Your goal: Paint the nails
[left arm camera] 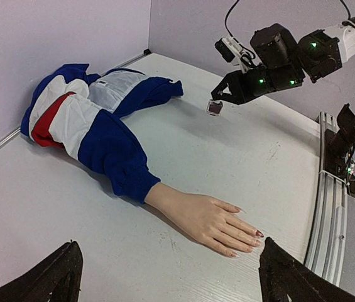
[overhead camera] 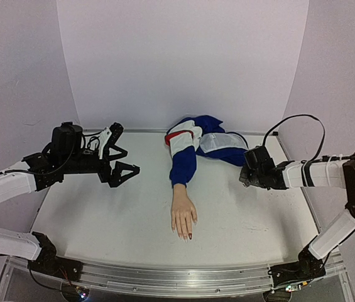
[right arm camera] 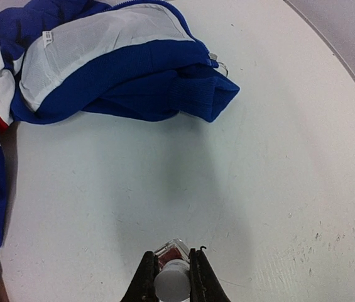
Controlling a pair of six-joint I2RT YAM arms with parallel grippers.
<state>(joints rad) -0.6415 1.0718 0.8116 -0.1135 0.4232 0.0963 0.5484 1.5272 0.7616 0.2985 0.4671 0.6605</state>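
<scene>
The robot's right gripper needs to lower the polish bottle (right arm camera: 172, 253) next until its base stands on the bare tabletop below, clear of the jacket, and then release the white cap.
A pale mannequin hand (overhead camera: 183, 215) (left arm camera: 205, 215) lies palm down mid-table, coming out of a blue sleeve (overhead camera: 183, 167). Its nails (left arm camera: 246, 242) point toward the near edge. One nail (left arm camera: 259, 233) (overhead camera: 190, 236) is dark red; the others look pinkish. My left gripper (overhead camera: 124, 156) (left arm camera: 169, 250) stands open and empty, well left of the hand, with dark fingertips (left arm camera: 64, 264) at the bottom corners of the left wrist view. My right gripper (overhead camera: 245, 171) (right arm camera: 172, 267) hovers right of the sleeve, shut on a small polish bottle (right arm camera: 172, 253) (left arm camera: 215, 107) with a white cap.
A bunched blue, white and red jacket (overhead camera: 202, 138) (right arm camera: 114, 56) lies at the back of the white table (overhead camera: 102, 220). A metal rail (overhead camera: 177, 278) runs along the near edge. White walls close in the back and sides. A black cable (overhead camera: 303, 119) loops above the right arm.
</scene>
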